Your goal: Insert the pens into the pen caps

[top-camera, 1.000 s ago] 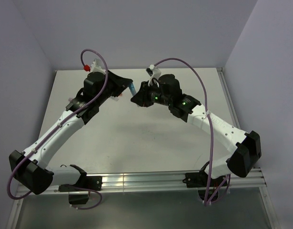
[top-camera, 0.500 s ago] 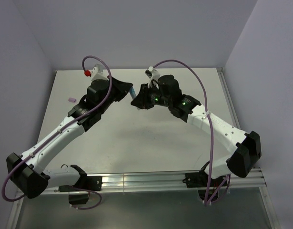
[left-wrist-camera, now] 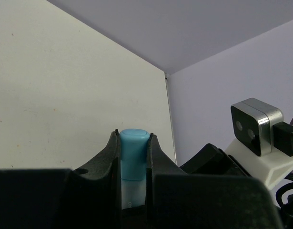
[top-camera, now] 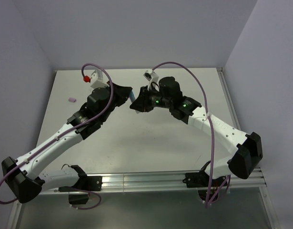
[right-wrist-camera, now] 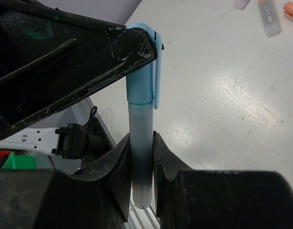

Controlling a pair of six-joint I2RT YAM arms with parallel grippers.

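Note:
My right gripper holds the light blue pen, and the blue cap already covers the pen's tip. Next it should tilt downward and lower the pen to release it on the bare tabletop below.
The light blue pen is held between my two grippers above the far middle of the table. My right gripper is shut on its pale barrel. The blue cap sits on the pen's tip, and my left gripper is shut on that cap. In the top view the pen shows as a short blue stub between the left gripper and the right gripper. A clear-whitish pen with orange, an orange piece and a pinkish piece lie on the table.
A small pink piece lies on the table at the far left. The right wrist's camera housing is close on the left wrist's right. Purple walls close the table at the back and sides. A metal rail runs along the near edge.
My left gripper has moved slightly toward the near rail, keeping about the same gap to the right gripper along the blue pen. The pink piece at the far left has come into view.

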